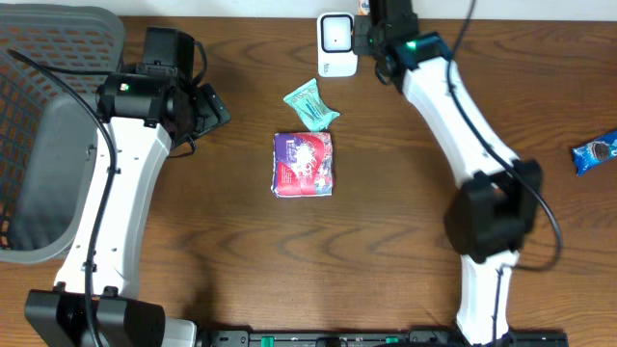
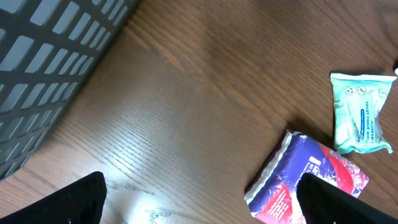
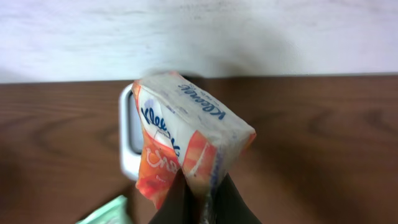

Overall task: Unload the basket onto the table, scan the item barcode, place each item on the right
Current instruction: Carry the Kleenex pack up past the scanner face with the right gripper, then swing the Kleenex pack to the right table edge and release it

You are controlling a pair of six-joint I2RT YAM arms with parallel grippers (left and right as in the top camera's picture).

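The wood beside the blue snack packet is empty. My right gripper will next swing away from the scanner [image 1: 336,44], to the right in the overhead view, then go down there beside the packet.
My right gripper [image 3: 202,200] is shut on the lower edge of an orange-and-white tissue pack [image 3: 186,134], which stands up tilted in front of the white barcode scanner [image 3: 129,140]. Overhead, that gripper [image 1: 372,17] sits at the table's far edge, just right of the scanner [image 1: 336,44], and only an orange sliver of the pack [image 1: 362,6] shows. My left gripper [image 2: 202,205] is open above bare wood with nothing between its fingers; it hangs left of centre [image 1: 214,106].
A purple-and-red packet [image 1: 305,164] lies mid-table with a green wipes packet [image 1: 310,105] just behind it. A grey mesh basket [image 1: 48,135] fills the left side. A blue snack packet [image 1: 596,152] lies at the right edge.
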